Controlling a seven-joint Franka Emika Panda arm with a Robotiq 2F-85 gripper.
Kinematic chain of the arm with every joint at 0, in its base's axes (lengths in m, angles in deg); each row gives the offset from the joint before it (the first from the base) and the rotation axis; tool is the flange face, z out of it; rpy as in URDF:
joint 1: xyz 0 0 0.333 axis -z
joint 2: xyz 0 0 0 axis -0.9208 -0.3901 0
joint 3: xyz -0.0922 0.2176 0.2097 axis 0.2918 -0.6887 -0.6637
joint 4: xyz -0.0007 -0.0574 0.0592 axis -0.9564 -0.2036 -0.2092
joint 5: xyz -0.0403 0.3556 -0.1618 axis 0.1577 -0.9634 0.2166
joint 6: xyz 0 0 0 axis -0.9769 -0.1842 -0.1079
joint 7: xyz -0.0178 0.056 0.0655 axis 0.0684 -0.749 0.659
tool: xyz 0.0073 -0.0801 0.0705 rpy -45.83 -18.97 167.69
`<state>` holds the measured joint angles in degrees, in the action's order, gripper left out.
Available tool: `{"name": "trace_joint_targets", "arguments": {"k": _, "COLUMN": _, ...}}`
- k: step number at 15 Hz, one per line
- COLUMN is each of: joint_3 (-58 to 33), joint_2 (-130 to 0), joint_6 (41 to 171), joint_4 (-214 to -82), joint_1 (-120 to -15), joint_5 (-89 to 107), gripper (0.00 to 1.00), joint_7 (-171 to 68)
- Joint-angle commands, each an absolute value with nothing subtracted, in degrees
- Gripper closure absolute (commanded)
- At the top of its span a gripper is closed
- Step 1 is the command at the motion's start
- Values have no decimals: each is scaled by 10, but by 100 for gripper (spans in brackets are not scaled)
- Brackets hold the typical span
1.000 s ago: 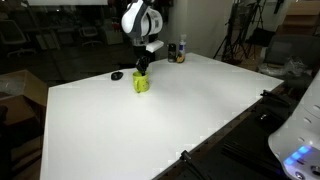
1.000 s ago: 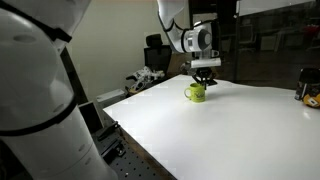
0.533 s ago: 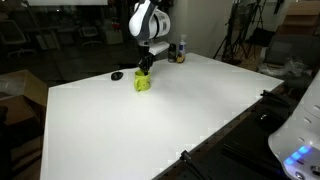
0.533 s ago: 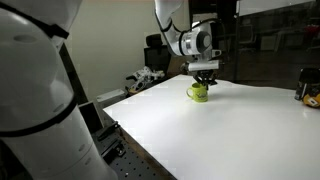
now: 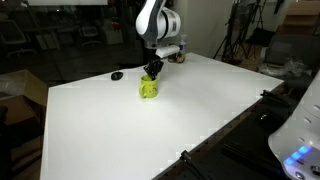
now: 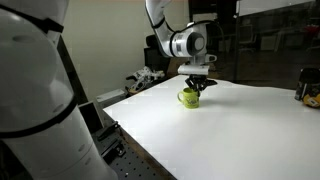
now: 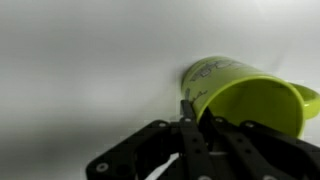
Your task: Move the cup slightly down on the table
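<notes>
The robot needs to pull the cup's rim with its gripper back toward the robot's base, low over the table, because empty white table (image 5: pixel 166 109) lies on the cup's near side.
The yellow-green cup (image 5: pixel 149 90) stands upright on the white table (image 5: pixel 150 135), toward its far side. It shows in both exterior views (image 6: pixel 189 98). My gripper (image 5: pixel 152 72) comes down from above and is shut on the cup's rim (image 6: pixel 198 86). In the wrist view the gripper (image 7: pixel 193 112) has one finger outside the cup's wall and one inside, and the cup (image 7: pixel 250 95) fills the right side with its handle at the far right. The cup's base seems to rest on the table (image 6: pixel 230 135).
A small flat black object (image 5: pixel 117 75) lies on the table just left of the cup. Dark bottles (image 5: pixel 180 52) stand at the far edge behind the arm and at the table's right end (image 6: pixel 306 92). A dark table edge runs along the front (image 5: pixel 215 145).
My gripper and the cup in it have slid together across the table, away from the black object and a little nearer the front edge. The grip is unchanged.
</notes>
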<state>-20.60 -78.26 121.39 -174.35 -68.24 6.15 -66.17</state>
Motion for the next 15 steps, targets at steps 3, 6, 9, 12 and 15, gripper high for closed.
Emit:
{"name": "trace_joint_targets", "arguments": {"k": 3, "joint_3": -208, "joint_2": -719, "joint_6": 1247, "joint_4": -1865, "joint_1": -680, "joint_5": 23, "gripper": 98, "joint_7": -620}}
{"name": "trace_joint_targets", "arguments": {"k": 6, "joint_3": -187, "joint_2": -693, "joint_6": 1294, "joint_4": -1919, "joint_1": -696, "joint_5": 25, "gripper": 98, "joint_7": -563}}
{"name": "trace_joint_targets", "arguments": {"k": 9, "joint_3": -159, "joint_2": -667, "joint_6": 1341, "joint_4": -1972, "joint_1": -708, "joint_5": 31, "gripper": 98, "joint_7": -494}}
{"name": "trace_joint_targets", "arguments": {"k": 12, "joint_3": -127, "joint_2": -643, "joint_6": 1375, "joint_4": -2018, "joint_1": -720, "joint_5": 37, "gripper": 98, "joint_7": -435}}
{"name": "trace_joint_targets", "arguments": {"k": 15, "joint_3": -115, "joint_2": -617, "joint_6": 1396, "joint_4": -2060, "joint_1": -714, "joint_5": 25, "gripper": 98, "joint_7": -415}}
